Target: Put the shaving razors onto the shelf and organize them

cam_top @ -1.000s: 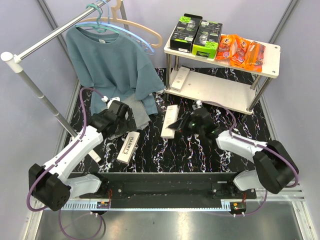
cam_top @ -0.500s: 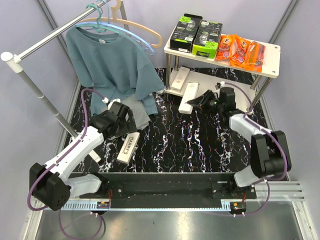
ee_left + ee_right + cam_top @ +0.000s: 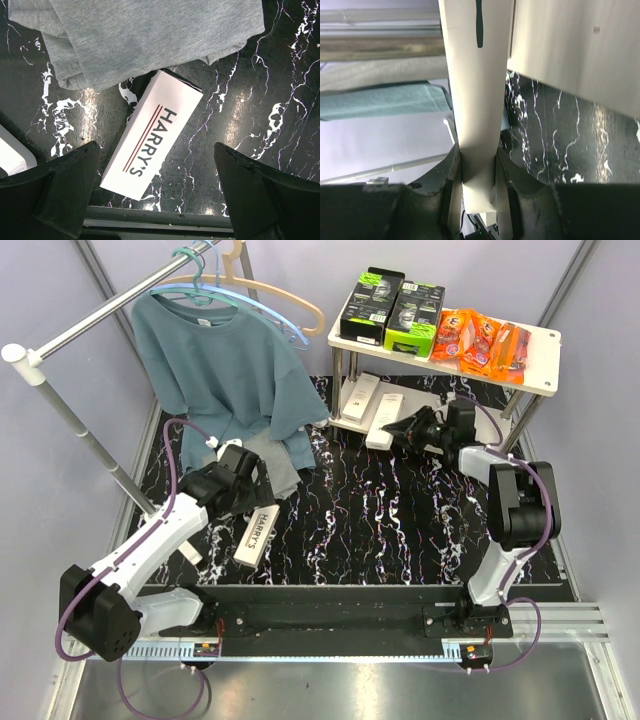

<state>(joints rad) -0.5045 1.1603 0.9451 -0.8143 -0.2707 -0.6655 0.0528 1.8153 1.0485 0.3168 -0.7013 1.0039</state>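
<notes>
My right gripper has to carry the second box outward and down beside the other box, because the second box still sticks out past the lower board's front edge.
The two-tier cream shelf (image 3: pixel 452 422) stands at the back right. Its top board holds two black-and-green razor boxes (image 3: pixel 392 308) and orange blister packs (image 3: pixel 480 340). One slim white box (image 3: pixel 361 397) lies on the lower board. My right gripper (image 3: pixel 402 428) is shut on a second slim white box (image 3: pixel 384 421), held at the lower board's front left edge; the wrist view shows the box (image 3: pixel 476 100) clamped between the fingers. A white HARRY'S box (image 3: pixel 257 534) lies on the floor. My left gripper (image 3: pixel 243 502) hovers open above that box (image 3: pixel 152 134).
A metal clothes rail (image 3: pixel 90 325) with hangers and a hanging teal shirt (image 3: pixel 225 370) fills the back left. A folded grey cloth (image 3: pixel 150 35) lies on the black marble floor beside the HARRY'S box. A shelf leg (image 3: pixel 338 380) stands near the held box.
My right gripper has carried its white box from the floor's middle up and back to the lower shelf board's front left edge. The left arm has barely moved.
</notes>
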